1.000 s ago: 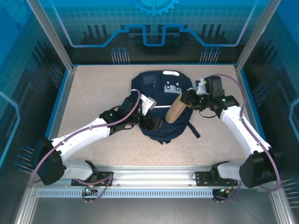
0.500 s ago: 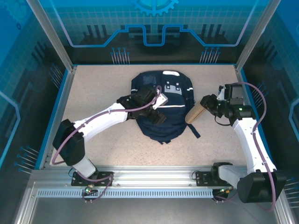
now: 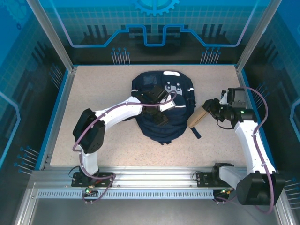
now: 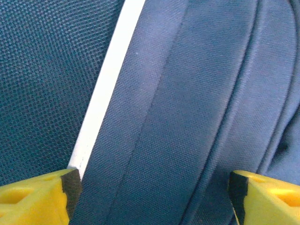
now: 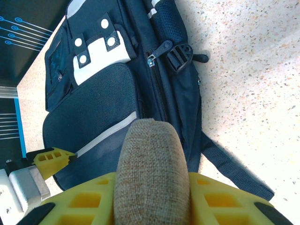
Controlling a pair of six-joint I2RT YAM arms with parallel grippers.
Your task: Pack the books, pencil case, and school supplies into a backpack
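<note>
The tan pencil case (image 3: 197,116) should go over the backpack's lower front (image 3: 164,126) next in my right gripper. Then the case needs to be lowered and let go.
The navy backpack (image 3: 164,101) lies flat mid-table with its white-and-grey patch (image 5: 96,51) facing up. My left gripper (image 3: 160,117) hovers low over its lower front, open. In the left wrist view its yellow fingertips (image 4: 40,197) stand wide apart over navy fabric and a white stripe (image 4: 101,101). The tan pencil case (image 3: 197,116) is held beside the backpack's right edge, with my right gripper (image 3: 211,108) shut on it. It fills the gap between the yellow fingers (image 5: 79,204) in the right wrist view. The books and other school supplies are out of view.
A dark strap (image 3: 195,131) trails off the backpack's lower right onto the speckled tabletop (image 3: 93,93). A blue rim and metal posts (image 3: 61,93) bound the table on the back, left and right. The left arm's elbow (image 3: 89,126) rises over the table's left half.
My right gripper has carried the pencil case from above the backpack out to its right side. The left arm has swung rightward, further across the backpack's front.
</note>
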